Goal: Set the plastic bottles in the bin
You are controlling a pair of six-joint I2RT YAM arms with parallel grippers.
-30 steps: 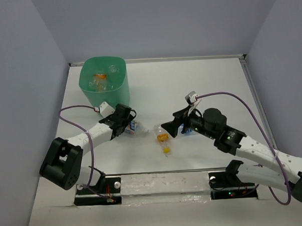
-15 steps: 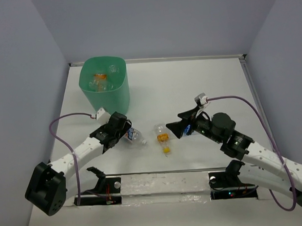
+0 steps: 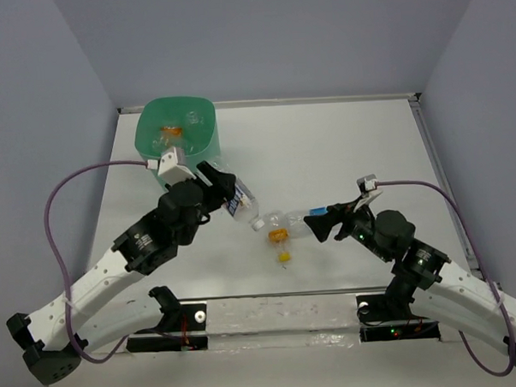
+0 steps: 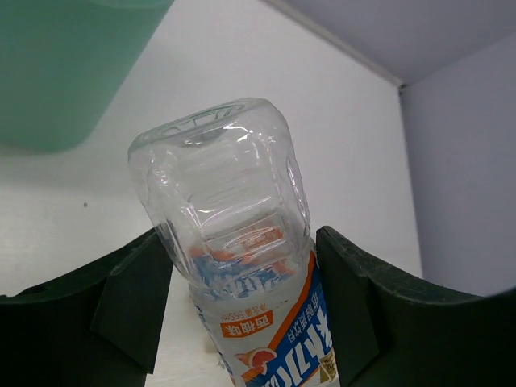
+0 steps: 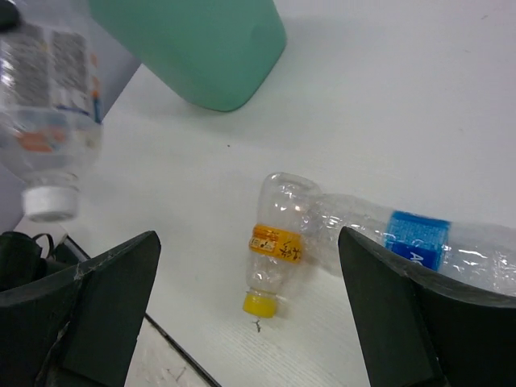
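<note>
The left gripper raises the bottle point(image 4: 242, 266) away from my base and over the mint-green bin's opening next, then lowers it there.
My left gripper point(image 3: 227, 195) is shut on a clear bottle with a blue and orange label point(image 3: 239, 199) and holds it above the table, white cap down, in front of the mint-green bin point(image 3: 177, 137). In the left wrist view the bottle point(image 4: 242, 266) fills the gap between my fingers point(image 4: 133, 298), and the bin point(image 4: 64, 64) is at the upper left. My right gripper point(image 3: 318, 225) is open and empty. Between its fingers in the right wrist view lies a small bottle with an orange label and yellow cap point(image 5: 276, 246), touching a clear blue-label bottle point(image 5: 403, 238).
The bin holds several bottles point(image 3: 172, 139). The small yellow-cap bottle point(image 3: 280, 238) and the blue-label bottle point(image 3: 300, 221) lie together at the table's middle. The bin point(image 5: 201, 48) and the held bottle point(image 5: 48, 121) show at the upper left of the right wrist view.
My left arm has lifted its bottle off the table and up toward the bin. My right gripper has drawn back to the right, leaving the blue-label bottle beside the small one.
</note>
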